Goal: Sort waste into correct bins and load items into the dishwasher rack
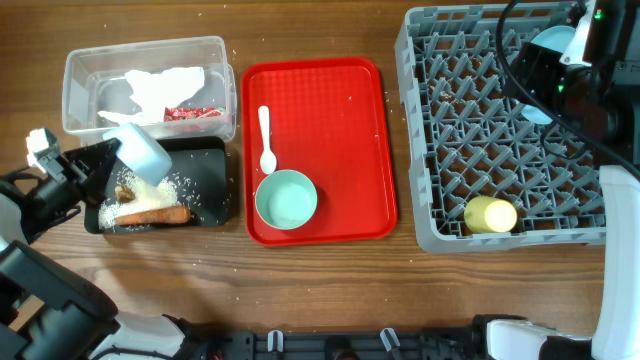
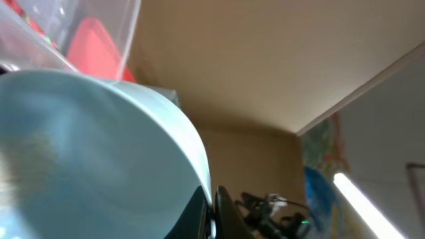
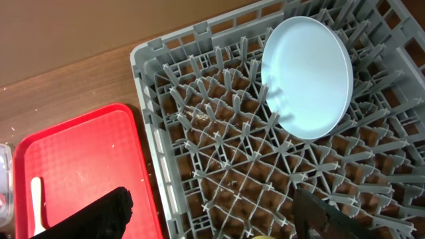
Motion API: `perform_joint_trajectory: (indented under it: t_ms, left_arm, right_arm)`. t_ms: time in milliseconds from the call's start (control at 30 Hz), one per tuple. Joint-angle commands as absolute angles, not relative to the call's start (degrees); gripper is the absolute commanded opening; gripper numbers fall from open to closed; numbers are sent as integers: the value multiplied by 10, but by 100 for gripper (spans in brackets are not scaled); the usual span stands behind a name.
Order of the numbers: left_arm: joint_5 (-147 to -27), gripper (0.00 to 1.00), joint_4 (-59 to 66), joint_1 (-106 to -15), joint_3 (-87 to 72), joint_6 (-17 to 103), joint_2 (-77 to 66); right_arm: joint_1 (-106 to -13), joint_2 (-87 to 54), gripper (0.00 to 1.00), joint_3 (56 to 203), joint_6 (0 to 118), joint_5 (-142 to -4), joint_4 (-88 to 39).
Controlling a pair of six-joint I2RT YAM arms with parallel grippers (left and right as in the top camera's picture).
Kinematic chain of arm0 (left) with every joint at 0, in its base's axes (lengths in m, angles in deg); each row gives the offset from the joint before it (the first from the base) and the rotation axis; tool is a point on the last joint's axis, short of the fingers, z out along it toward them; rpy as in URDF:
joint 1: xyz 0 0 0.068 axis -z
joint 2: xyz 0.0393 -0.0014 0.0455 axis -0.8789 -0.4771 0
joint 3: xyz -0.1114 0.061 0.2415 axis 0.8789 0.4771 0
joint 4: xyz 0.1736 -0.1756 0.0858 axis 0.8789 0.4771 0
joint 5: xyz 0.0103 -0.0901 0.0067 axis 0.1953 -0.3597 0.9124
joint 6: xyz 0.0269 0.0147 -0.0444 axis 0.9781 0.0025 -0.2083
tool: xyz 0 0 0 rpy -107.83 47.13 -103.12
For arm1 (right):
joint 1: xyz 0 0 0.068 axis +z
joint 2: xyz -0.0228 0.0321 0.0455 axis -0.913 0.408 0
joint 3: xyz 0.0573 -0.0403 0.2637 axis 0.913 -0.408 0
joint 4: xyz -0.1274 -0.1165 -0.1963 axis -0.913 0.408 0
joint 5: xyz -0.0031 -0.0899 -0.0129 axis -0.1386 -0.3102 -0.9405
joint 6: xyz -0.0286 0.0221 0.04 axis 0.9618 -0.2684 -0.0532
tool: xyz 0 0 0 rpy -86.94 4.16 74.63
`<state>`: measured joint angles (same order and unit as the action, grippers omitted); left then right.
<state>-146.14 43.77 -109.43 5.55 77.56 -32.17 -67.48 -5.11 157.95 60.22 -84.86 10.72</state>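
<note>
My left gripper needs to rise next, turn the pale teal bowl upright and lower it beside the white spoon (image 1: 266, 140) on the red tray, which lies bare beyond the second bowl.
My left gripper (image 2: 211, 214) is shut on the rim of a pale teal bowl (image 1: 141, 151), held tilted over the black bin (image 1: 215, 152). That bin holds the carrot-like stick (image 1: 152, 214), a brown scrap (image 1: 126, 190) and rice (image 1: 178, 186). The clear bin (image 1: 80, 70) holds the white napkin (image 1: 165, 85) and the red wrapper (image 1: 190, 114). A second teal bowl (image 1: 286, 199) and the white spoon (image 1: 266, 140) lie on the red tray (image 1: 340, 120). My right gripper (image 3: 212, 222) is open and empty above the grey rack (image 1: 420, 130), which holds the pale blue plate (image 3: 309, 76) on edge and the yellow cup (image 1: 490, 214).
The rack (image 3: 219, 126) stands right of the red tray (image 3: 80, 159) with a narrow gap between them. Loose rice grains dot the wooden table (image 1: 330, 290). The right arm's cables (image 1: 560, 110) hang over the rack's back right.
</note>
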Motion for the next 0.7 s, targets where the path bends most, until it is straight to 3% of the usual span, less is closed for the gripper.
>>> perform_joint_trajectory:
  t_ms: [0,467,567,667]
  left_arm:
    - [-1492,4,450,-1098,61,793,-311]
    - [-1493,4,467,-1063,43,798,-268]
    - [-1401,4,459,-964,-49,774,-221]
    - [-1156,4,331,-776,-158,599,-213]
  right_arm:
    - [-675,-49,80,1582,595,-839,108]
    - [-675,-49,80,1582,602,-840,105]
    - [-675,-49,80,1582,602,-839,92]
    - [-675,-49,80,1582,609,-840,94]
